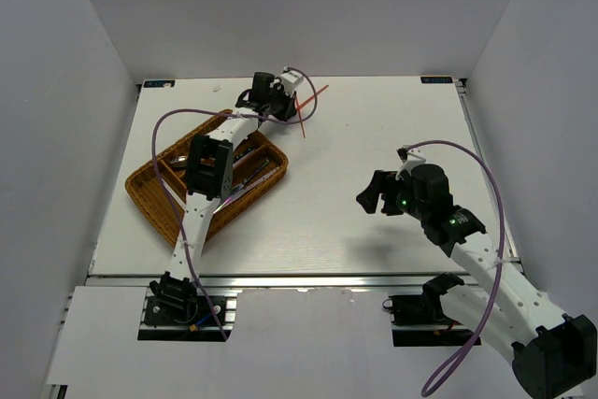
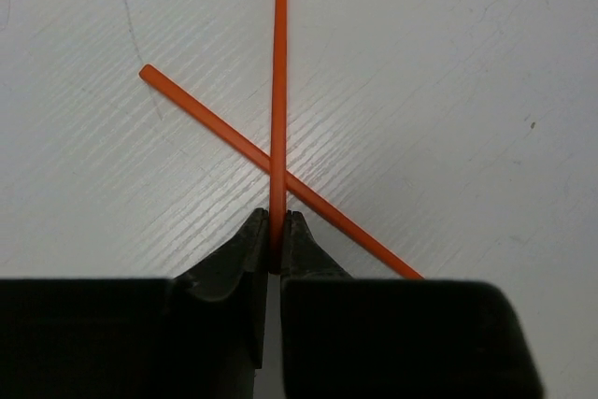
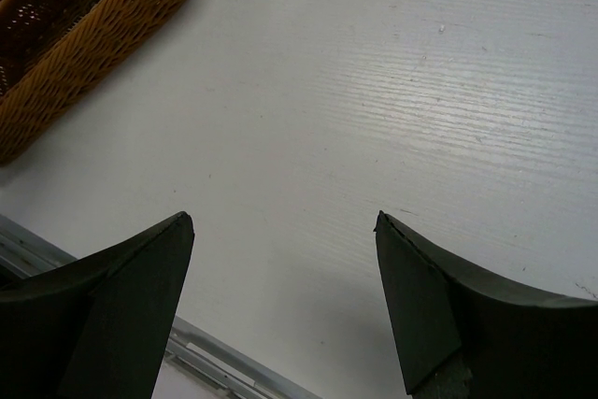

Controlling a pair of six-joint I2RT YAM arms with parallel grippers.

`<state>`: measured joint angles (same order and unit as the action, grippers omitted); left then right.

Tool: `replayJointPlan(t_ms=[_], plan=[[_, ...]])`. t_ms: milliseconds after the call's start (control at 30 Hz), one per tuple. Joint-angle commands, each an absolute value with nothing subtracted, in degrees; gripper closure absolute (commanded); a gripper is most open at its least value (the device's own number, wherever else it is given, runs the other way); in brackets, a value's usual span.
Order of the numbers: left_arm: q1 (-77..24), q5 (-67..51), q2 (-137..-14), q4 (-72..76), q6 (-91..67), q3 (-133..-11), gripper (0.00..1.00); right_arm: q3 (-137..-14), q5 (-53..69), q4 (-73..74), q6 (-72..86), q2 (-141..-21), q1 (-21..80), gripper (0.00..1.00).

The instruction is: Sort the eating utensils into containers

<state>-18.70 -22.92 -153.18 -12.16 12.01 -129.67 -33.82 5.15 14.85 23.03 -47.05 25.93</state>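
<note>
The red chopstick is in my fingers, so next my left gripper needs to lift it, swing it back while turning, and bring it down into the tray's near end section point(image 1: 155, 204).
Two thin red chopsticks lie crossed on the white table at the far middle. My left gripper point(image 2: 277, 229) point(image 1: 285, 105) is shut on one red chopstick point(image 2: 278, 91), which runs straight away from the jaws. The other red chopstick point(image 2: 215, 128) lies on the table, crossing under it. In the top view the red chopsticks point(image 1: 313, 98) stick out just right of the left gripper. The brown wicker tray point(image 1: 149, 198) sits at the left, with utensils in it partly hidden by the left arm. My right gripper point(image 3: 285, 231) point(image 1: 371, 195) is open and empty over bare table.
The tray's rim point(image 3: 112, 30) shows at the upper left of the right wrist view. The table's near edge with a metal rail point(image 3: 215, 362) lies just below the right gripper. White walls close in the table on three sides.
</note>
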Motion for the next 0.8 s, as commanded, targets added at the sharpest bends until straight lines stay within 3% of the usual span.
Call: replayJointPlan(t_ms=[0, 67, 267, 400, 600, 633, 767], plan=[[-18.9, -22.5, -148.2, -13.3, 12.4, -125.0, 0.96, -33.8, 6.2, 12.4, 21.6, -47.5, 25.8, 0.17], [-19.6, -22.4, -145.6, -12.4, 13.0, -121.3, 1.00, -33.9, 6.3, 12.2, 21.6, -47.6, 25.9, 0.17], [-23.0, -17.0, -132.3, -5.6, 12.0, -112.4, 1.00, -33.9, 6.9, 11.7, 21.6, -48.0, 25.9, 0.17], [-24.0, -10.6, -122.5, 3.3, 3.3, -104.1, 1.00, -34.1, 6.9, 11.4, 21.6, -48.1, 25.9, 0.17], [-23.9, 17.0, -103.5, 1.4, -20.8, -91.5, 1.00, -35.2, 5.8, 11.7, 21.0, -48.5, 25.8, 0.17], [-23.8, 24.7, -100.7, -3.0, -27.0, -85.7, 1.00, -35.8, 6.1, 12.0, 20.9, -48.5, 25.9, 0.17], [-23.1, 35.5, -85.7, -12.5, -38.1, -68.9, 1.00, -36.1, 7.3, 12.0, 20.6, -47.5, 25.8, 0.17]])
